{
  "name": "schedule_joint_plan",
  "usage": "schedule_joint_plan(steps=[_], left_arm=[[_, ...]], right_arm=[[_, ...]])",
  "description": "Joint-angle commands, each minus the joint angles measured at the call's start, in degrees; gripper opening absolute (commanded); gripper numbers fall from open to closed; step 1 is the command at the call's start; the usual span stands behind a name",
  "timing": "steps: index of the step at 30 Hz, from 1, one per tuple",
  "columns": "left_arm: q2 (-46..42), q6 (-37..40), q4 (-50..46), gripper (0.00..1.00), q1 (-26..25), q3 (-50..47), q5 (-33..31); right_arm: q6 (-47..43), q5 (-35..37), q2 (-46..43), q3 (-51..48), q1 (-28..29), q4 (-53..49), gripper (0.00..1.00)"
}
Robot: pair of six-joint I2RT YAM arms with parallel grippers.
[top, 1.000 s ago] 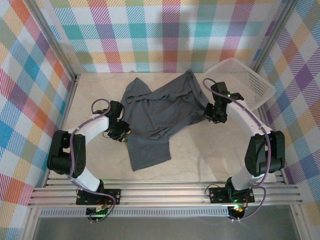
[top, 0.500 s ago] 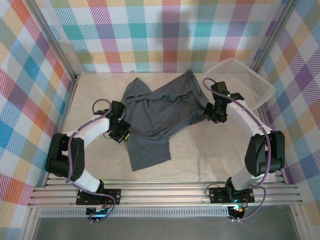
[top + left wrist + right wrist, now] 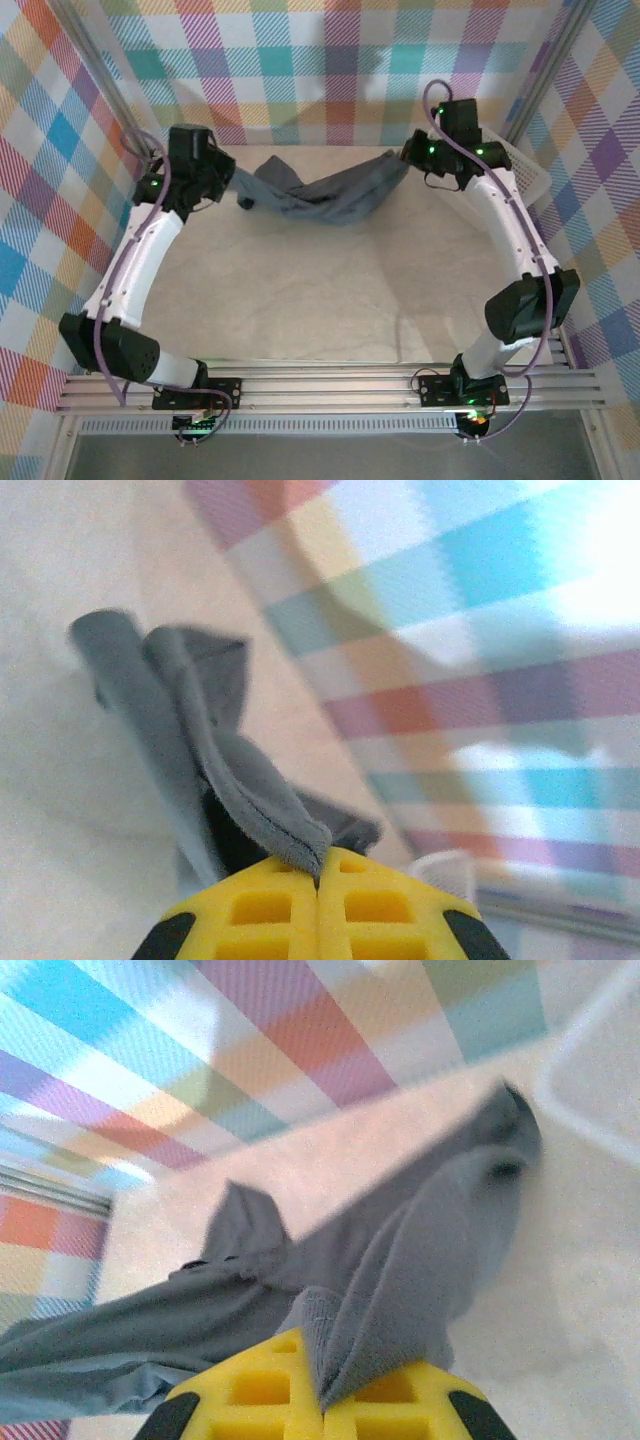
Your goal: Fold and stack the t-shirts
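Observation:
I will swing my right gripper up next, then let go in the air, higher than it is now, because the shirt is hanging bunched up in a sagging band.
A dark slate-grey t-shirt (image 3: 325, 195) hangs stretched in a sagging band between my two grippers, above the far part of the table. My left gripper (image 3: 231, 181) is shut on its left end. In the left wrist view a hemmed fold of the cloth (image 3: 215, 770) runs into the closed yellow fingertips of that gripper (image 3: 320, 875). My right gripper (image 3: 407, 156) is shut on the shirt's right end. The right wrist view has a bunched edge of the grey cloth (image 3: 400, 1260) pinched between the closed fingers of the gripper (image 3: 322, 1405). The rest of the shirt trails away to the left.
A white lattice basket (image 3: 522, 168) stands at the back right, partly behind my right arm; its rim (image 3: 600, 1050) lies close to the right gripper. The checked walls (image 3: 330, 60) stand close behind both raised grippers. The pale tabletop (image 3: 320, 290) lies below.
Both arms have risen from table level toward the back wall, lifting the shirt off the table into a hanging band. The left gripper has shut on the cloth.

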Motion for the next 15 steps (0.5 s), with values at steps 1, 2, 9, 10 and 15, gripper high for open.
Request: schedule_joint_plan(steps=[1, 2, 9, 10, 15], left_arm=[[-5.7, 3.4, 4.2, 0.00, 0.6, 6.1, -8.8], [-7.0, 4.4, 4.4, 0.00, 0.6, 7.7, -10.3], [-13.8, 9.3, 7.6, 0.00, 0.6, 14.5, -19.6], [-13.8, 9.7, 7.3, 0.00, 0.6, 15.9, -20.7], [-8.1, 11.1, 5.1, 0.00, 0.7, 24.4, -20.9]], right_arm=[[0.1, 0.3, -6.6, 1.5, -0.4, 9.7, 0.00], [0.0, 0.7, -8.2, 1.4, -0.4, 10.8, 0.00], [2.7, 4.7, -21.2, -6.8, -0.4, 18.0, 0.00], [2.7, 5.2, -22.3, -7.2, -0.4, 18.5, 0.00], [2.4, 2.7, -19.8, -3.3, -0.4, 17.8, 0.00]])
